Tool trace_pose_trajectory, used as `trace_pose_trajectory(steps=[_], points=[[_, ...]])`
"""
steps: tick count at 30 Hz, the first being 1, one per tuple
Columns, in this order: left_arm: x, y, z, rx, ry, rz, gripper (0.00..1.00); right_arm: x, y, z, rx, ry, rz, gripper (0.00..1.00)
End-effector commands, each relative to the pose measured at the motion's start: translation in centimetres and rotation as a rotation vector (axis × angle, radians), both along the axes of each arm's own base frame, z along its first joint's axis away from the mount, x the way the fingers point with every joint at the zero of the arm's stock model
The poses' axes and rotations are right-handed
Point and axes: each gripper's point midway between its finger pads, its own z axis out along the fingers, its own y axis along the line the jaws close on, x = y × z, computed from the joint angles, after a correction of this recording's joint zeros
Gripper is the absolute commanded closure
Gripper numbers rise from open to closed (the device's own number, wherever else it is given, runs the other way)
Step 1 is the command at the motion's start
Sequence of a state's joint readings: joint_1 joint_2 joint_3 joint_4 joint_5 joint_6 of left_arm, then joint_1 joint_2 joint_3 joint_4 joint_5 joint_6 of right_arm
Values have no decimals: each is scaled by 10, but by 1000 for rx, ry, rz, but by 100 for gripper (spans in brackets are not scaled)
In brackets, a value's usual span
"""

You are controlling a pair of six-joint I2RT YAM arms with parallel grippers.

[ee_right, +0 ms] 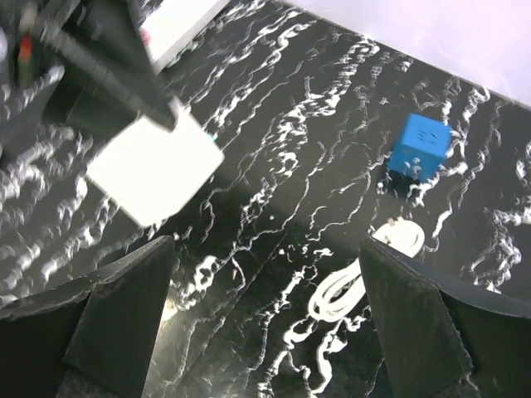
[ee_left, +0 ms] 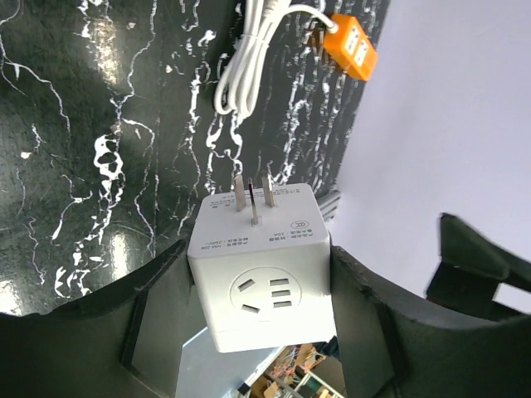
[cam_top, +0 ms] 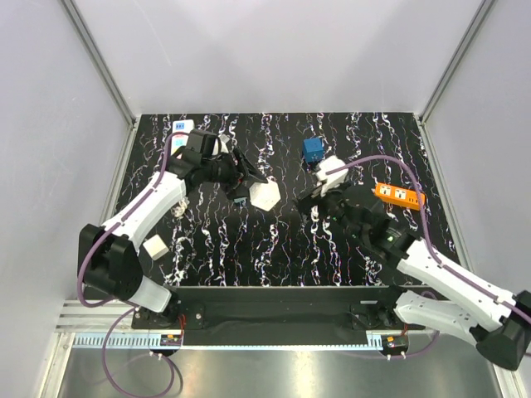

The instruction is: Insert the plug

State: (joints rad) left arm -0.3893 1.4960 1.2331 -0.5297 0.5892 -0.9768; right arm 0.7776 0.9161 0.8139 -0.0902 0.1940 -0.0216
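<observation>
The white cube adapter (cam_top: 264, 196) (ee_right: 156, 166) hangs to the left of my open fingers in the top view. I should move my right gripper toward my left gripper, around the adapter.
My left gripper (ee_left: 261, 282) is shut on a white cube adapter (ee_left: 259, 278) and holds it off the table, its three metal prongs (ee_left: 253, 195) pointing away from the wrist. In the top view the adapter (cam_top: 264, 196) hangs at the table's middle, at the left gripper (cam_top: 249, 186). An orange power strip (cam_top: 398, 195) lies at the right; it also shows in the left wrist view (ee_left: 348, 46) with a coiled white cable (ee_left: 249, 66). My right gripper (ee_right: 265, 290) is open and empty above that cable (ee_right: 348, 286), between the adapter (ee_right: 156, 166) and the strip.
A blue cube adapter (cam_top: 313, 149) stands at the back centre and shows in the right wrist view (ee_right: 423, 145). A small white cube (cam_top: 155, 247) lies at the front left. White sockets (cam_top: 181, 126) sit at the back left corner. Grey walls enclose the table.
</observation>
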Motion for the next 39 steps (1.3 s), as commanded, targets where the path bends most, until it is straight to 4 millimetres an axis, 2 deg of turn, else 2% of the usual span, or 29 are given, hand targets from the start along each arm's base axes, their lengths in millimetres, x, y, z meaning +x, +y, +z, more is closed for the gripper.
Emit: trace_pose_trajectory(steps=[1, 5, 10, 12, 21, 30, 32, 35, 36, 39], points=[[-20, -7, 35, -118, -33, -83, 100, -7, 18, 7, -182, -102, 64, 0], [-24, -6, 32, -116, -29, -87, 100, -25, 37, 7, -225, -114, 138, 0], [-28, -4, 31, -114, -25, -75, 100, -35, 57, -10, -363, -128, 158, 0], [-31, -3, 31, -117, -23, -72, 100, -42, 71, -16, -407, -141, 191, 0], [-40, 0, 32, -140, 4, -47, 100, -38, 100, -23, -526, -218, 207, 0], [-47, 0, 38, -160, 6, -52, 100, -18, 123, -24, -606, -262, 159, 0], [-47, 0, 37, -160, 8, -50, 100, -17, 127, -21, -604, -264, 157, 4], [-49, 0, 37, -165, 6, -53, 100, -13, 127, -24, -620, -263, 134, 24], [-49, 0, 36, -166, 9, -53, 100, -12, 127, -26, -626, -262, 127, 35], [-51, -1, 35, -178, 12, -67, 99, -10, 122, -30, -643, -270, 106, 52]])
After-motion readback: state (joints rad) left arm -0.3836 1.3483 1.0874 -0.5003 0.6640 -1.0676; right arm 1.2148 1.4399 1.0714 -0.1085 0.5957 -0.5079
